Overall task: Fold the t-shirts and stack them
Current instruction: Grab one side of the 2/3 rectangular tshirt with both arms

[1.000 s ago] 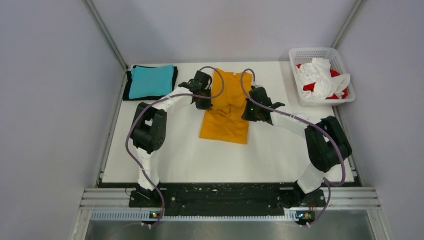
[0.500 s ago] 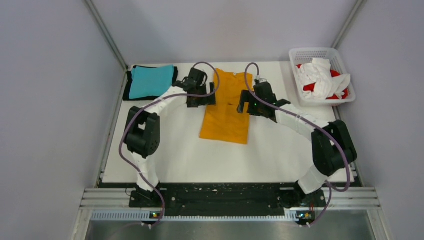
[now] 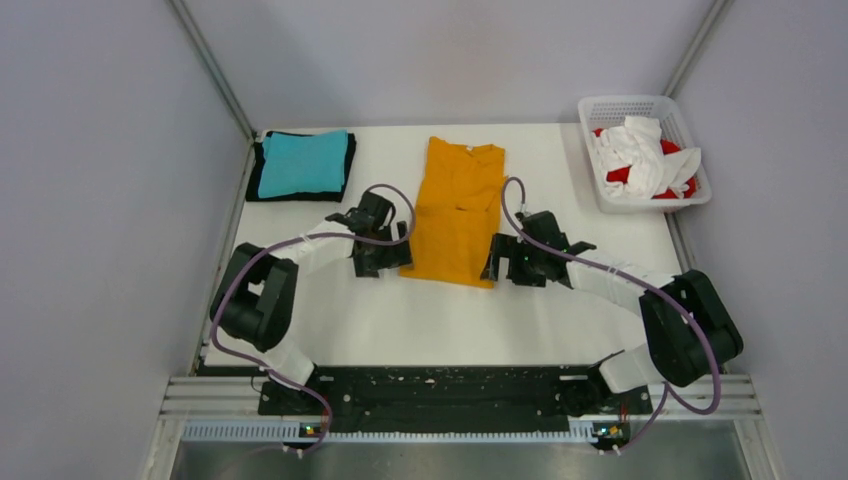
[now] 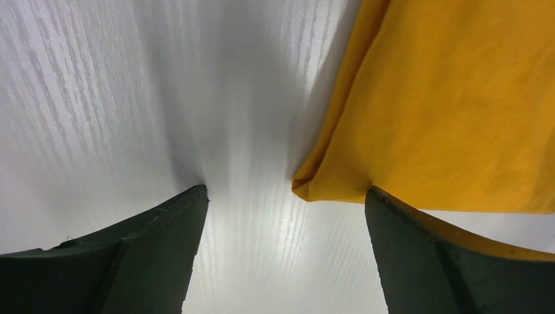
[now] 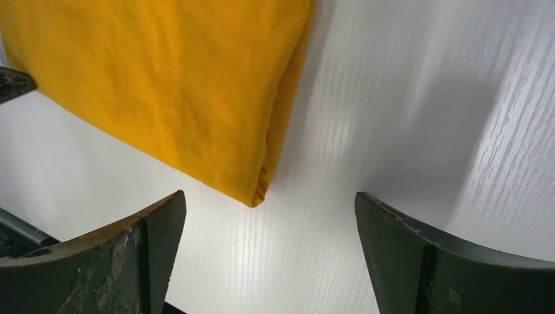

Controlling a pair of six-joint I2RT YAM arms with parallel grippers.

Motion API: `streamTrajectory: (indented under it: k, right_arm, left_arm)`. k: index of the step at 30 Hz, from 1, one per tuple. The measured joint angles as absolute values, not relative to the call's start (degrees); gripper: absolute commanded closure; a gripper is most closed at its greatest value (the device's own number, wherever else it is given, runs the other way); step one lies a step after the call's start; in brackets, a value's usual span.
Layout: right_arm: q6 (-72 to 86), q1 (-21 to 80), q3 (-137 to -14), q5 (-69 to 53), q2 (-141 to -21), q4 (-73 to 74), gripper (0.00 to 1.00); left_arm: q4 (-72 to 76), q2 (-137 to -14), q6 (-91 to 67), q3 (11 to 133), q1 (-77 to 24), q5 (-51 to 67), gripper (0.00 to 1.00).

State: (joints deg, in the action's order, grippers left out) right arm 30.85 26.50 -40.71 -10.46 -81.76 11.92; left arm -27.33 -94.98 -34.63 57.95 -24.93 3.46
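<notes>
Next, my left gripper first moves slightly toward the cloth, to then close on the t-shirt's near corner tip between its open fingers.
An orange-yellow t-shirt (image 3: pixel 458 208) lies flat in the middle of the table, folded into a long strip with its collar at the far end. My left gripper (image 3: pixel 382 264) is open at the shirt's near left corner. In the left wrist view the t-shirt (image 4: pixel 445 98) fills the upper right and its corner tip sits between the fingers of the gripper (image 4: pixel 286 193), untouched. My right gripper (image 3: pixel 505 270) is open at the near right corner. The right wrist view shows the t-shirt (image 5: pixel 163 78) with that corner just ahead of the empty gripper (image 5: pixel 269 197).
A folded teal t-shirt (image 3: pixel 302 162) lies on a folded black t-shirt (image 3: pixel 262 190) at the back left. A white lattice basket (image 3: pixel 620 106) at the back right holds crumpled white t-shirts (image 3: pixel 640 150) and a red one (image 3: pixel 620 175). Grey walls enclose the table.
Both grippers have opened, letting go of the orange-yellow t-shirt's sides, and moved toward me to its near corners. The shirt now lies flatter.
</notes>
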Motion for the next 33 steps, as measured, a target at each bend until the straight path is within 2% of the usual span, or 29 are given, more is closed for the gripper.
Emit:
streamTrajectory:
  k: [7,15,20,23,25,33]
  right_arm:
    - [33.6,26.5,-38.5,-12.1,-81.2,9.4,0.06]
    - [34.8,26.5,-38.2,-11.7,-81.2,9.4,0.07]
    - [35.0,26.6,-38.2,-11.6,-81.2,9.4,0.12]
    - [35.2,26.6,-38.2,-11.5,-81.3,9.4,0.16]
    - [35.3,26.6,-38.2,-11.4,-81.5,9.3,0.2]
    - [36.2,27.2,-38.2,-11.2,-82.8,8.3,0.38]
  left_arm:
    - [-23.2,-95.0,-37.6,55.3,-24.9,5.4,0.47]
    - [-19.1,-94.5,-39.7,52.2,-24.7,7.7,0.61]
    - [-16.5,-93.8,-40.9,50.2,-24.7,9.6,0.69]
    - [-16.1,-94.2,-41.0,50.1,-24.8,10.7,0.82]
    - [-15.7,-94.6,-41.5,50.0,-24.8,11.3,0.99]
    - [-14.7,-95.2,-42.5,49.9,-24.8,12.3,1.0]
